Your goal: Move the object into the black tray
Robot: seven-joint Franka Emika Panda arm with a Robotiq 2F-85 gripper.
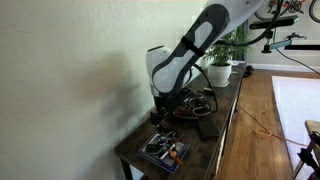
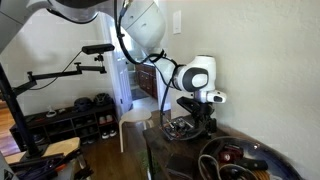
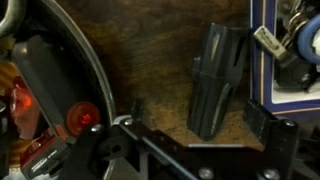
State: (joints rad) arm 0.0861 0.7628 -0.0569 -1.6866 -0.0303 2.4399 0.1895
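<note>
I should keep my gripper low and close it on the near end of the dark grey elongated object (image 3: 208, 110), which is between its fingers.
A dark grey elongated object (image 3: 218, 75) lies on the wooden table, between the round dish and the blue-rimmed tray. My gripper (image 3: 200, 110) is open just above it, one finger on each side of its near end, without touching it. The blue-rimmed tray (image 3: 262, 60) is at the right edge of the wrist view and holds small mixed items. In both exterior views the tray (image 1: 165, 150) (image 2: 180, 128) sits near the table's end, with the gripper (image 1: 163, 117) (image 2: 197, 120) low over the table beside it. The object is hidden there.
A round dark dish (image 3: 85, 70) with red items and cables lies left of the object; it also shows in both exterior views (image 1: 197, 104) (image 2: 236, 160). A potted plant (image 1: 220, 62) stands at the table's far end. A wall runs along one side of the table.
</note>
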